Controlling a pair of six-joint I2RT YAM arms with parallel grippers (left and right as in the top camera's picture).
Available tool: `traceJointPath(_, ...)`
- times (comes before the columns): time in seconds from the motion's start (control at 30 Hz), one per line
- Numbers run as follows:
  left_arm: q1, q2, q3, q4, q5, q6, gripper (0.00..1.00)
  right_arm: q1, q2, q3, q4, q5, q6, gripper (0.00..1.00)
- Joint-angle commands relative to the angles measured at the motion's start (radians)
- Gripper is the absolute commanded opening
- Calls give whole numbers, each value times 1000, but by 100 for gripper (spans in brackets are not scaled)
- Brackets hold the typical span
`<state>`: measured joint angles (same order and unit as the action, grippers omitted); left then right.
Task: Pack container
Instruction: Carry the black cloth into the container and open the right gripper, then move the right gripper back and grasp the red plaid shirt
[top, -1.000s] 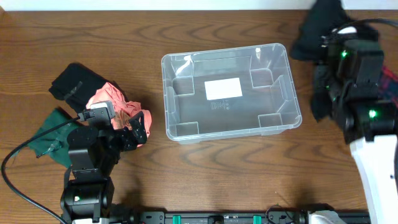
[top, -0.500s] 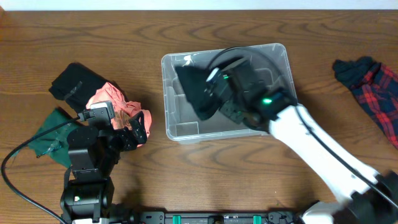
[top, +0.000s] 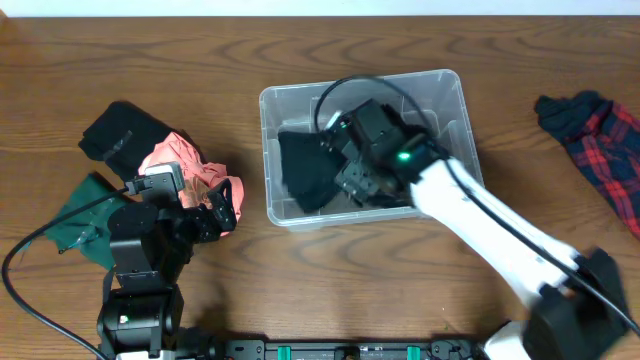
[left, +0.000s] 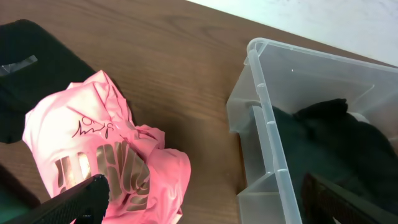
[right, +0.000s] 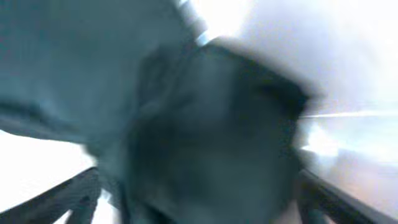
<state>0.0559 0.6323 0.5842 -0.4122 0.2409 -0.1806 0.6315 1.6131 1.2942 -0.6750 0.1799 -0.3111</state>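
My right gripper rises from the container (top: 362, 82) next, then goes across and down onto the red plaid garment (top: 597, 142), since that is far to its right in the overhead view.
The clear plastic container (top: 362, 82) stands mid-table, and a black garment (top: 303, 172) lies bunched in its left half. My right gripper (top: 345, 180) hangs inside the bin just over that cloth. The right wrist view is blurred, but its fingers (right: 62, 200) stand wide apart with the dark cloth (right: 205, 137) between them, so the right gripper (right: 199, 208) is open. My left gripper (left: 205, 208) is open above a pink garment (left: 99, 155) left of the container's wall (left: 267, 118). Overhead, the left gripper (top: 215, 215) sits at the edge of that pink garment (top: 185, 170).
Another black garment (top: 120, 135) and a dark green cloth (top: 80, 215) lie beside the pink one at the left. A red plaid garment (top: 600, 135) lies at the far right. The left arm's cable (top: 30, 280) trails over the front left of the table.
The right arm swung from the far right to the container, carrying the black garment. Its jaws have opened and the garment now rests in the bin. The left arm has not moved.
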Motion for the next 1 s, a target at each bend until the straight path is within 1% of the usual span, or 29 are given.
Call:
traceJointPath(0.0, -3, -3, 26, 2, 13, -1, 98, -47, -194, 59, 36, 100, 37, 99)
traceJointPath(0.1, -3, -3, 26, 2, 13, -1, 98, -118, -293, 59, 38, 34, 53, 99)
traceJointPath(0.17, -3, -3, 26, 1, 13, -1, 98, -175, -333, 59, 17, 40, 130, 99)
traceJointPath(0.27, -3, -2, 26, 2, 13, -1, 98, -294, -354, 59, -35, 94, 258, 99)
traceJointPath(0.33, -3, -1, 26, 2, 13, -1, 98, -382, -342, 53, -67, 138, 262, 99)
traceJointPath(0.4, -3, -1, 26, 1, 13, -1, 98, -486, -316, 34, -82, 223, 262, 99)
traceJointPath(0.5, -3, -1, 26, 1, 13, -1, 98, -652, -239, -1, -82, 333, 219, 99)
traceJointPath(0.57, -3, -1, 26, 1, 13, -1, 98, -768, -159, -23, -71, 318, 179, 99)
traceJointPath(0.7, -3, 0, 26, 1, 13, -1, 98, -919, 11, -45, -65, 279, 86, 99)
traceJointPath(0.83, -3, 0, 26, 1, 13, -1, 98, -996, 166, -45, -42, 250, 85, 99)
traceJointPath(0.97, -3, 0, 26, 0, 13, -1, 98, -1041, 260, -45, 13, 297, 85, 99)
